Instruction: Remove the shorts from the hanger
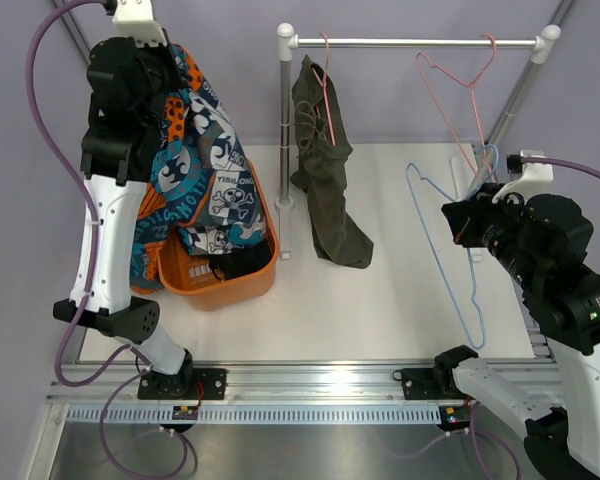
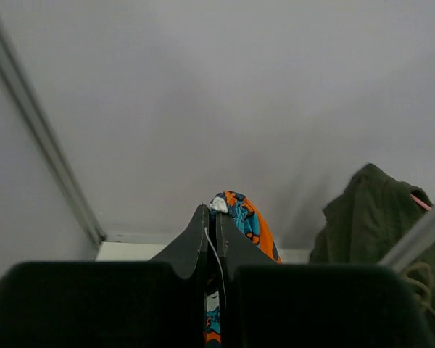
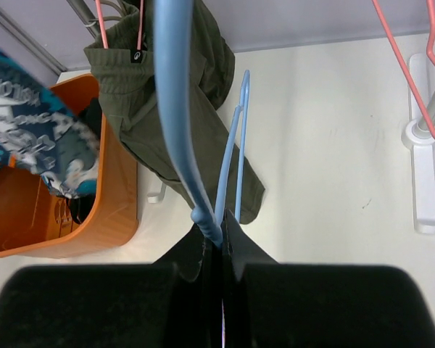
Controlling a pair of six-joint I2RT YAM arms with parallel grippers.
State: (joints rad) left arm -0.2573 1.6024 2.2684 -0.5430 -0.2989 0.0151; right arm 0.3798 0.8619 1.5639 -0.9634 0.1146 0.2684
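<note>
Next, my left gripper lowers the patterned shorts down into the orange basket [image 1: 225,285] and releases them there, since the basket's opening lies below that gripper.
The patterned blue and orange shorts [image 1: 195,165] hang from my left gripper [image 1: 170,55], which is shut on their top edge high over the orange basket [image 1: 225,285]. In the left wrist view the cloth [image 2: 243,214] pokes out between the closed fingertips of that gripper [image 2: 212,217]. My right gripper [image 1: 458,222] is shut on the bare light-blue hanger [image 1: 450,260], held off the rail at the right. In the right wrist view the blue hanger [image 3: 175,109] runs up from the closed fingertips of that gripper [image 3: 219,232]. The shorts' lower end drops into the basket.
Olive-green shorts [image 1: 325,165] hang on a pink hanger on the white rail [image 1: 415,43]. An empty pink hanger [image 1: 460,85] hangs at the rail's right end. The rack's post [image 1: 285,130] stands beside the basket. Dark clothing lies inside the basket.
</note>
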